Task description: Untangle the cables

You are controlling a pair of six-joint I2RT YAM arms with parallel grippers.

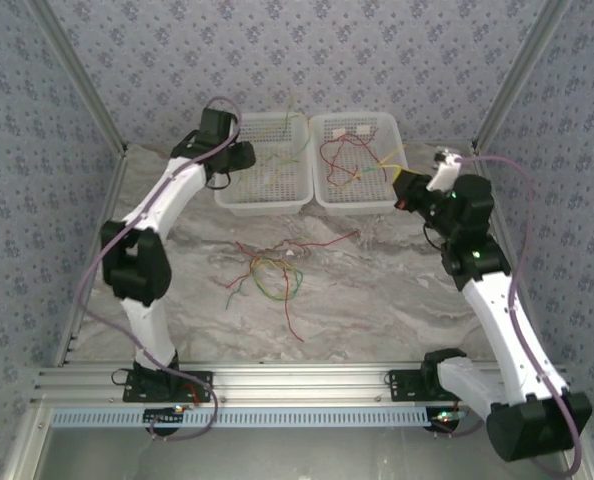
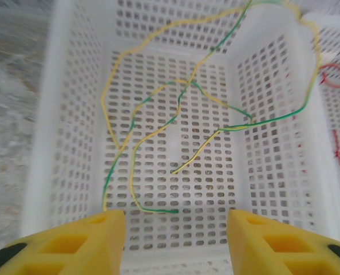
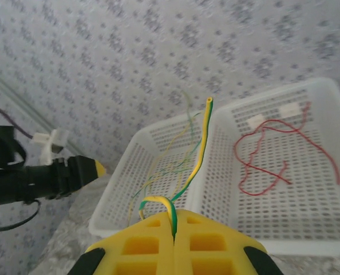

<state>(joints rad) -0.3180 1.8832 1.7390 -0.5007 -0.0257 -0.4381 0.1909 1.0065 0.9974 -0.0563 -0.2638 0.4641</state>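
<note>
Next, my right gripper crosses over the red cable's basket, lowers its cable into the white basket point(image 2: 44, 114) below my left gripper and releases, as yellow-green cables lie there.
A loose tangle of red, green, yellow and orange cables point(image 1: 270, 268) lies mid-table. My left gripper point(image 2: 176, 240) hangs open over the near end of the left white basket point(image 2: 44, 114), nothing between its yellow fingers point(image 2: 95, 243). Several yellow-green cables point(image 2: 158, 129) lie looped in that basket, one trailing over its right wall. My right gripper point(image 3: 174, 223) is shut on a yellow-green cable point(image 3: 200, 154), whose free end stands up above the jaws. In the top view the right gripper point(image 1: 401, 183) is at the right basket's front right corner. A red cable point(image 3: 273, 154) lies in the right basket point(image 3: 307, 229).
The two baskets point(image 1: 267, 195) stand side by side against the back wall. Patterned walls close in the back and both sides. An aluminium rail point(image 1: 307, 380) with the arm bases runs along the near edge. Bare marble table surrounds the tangle.
</note>
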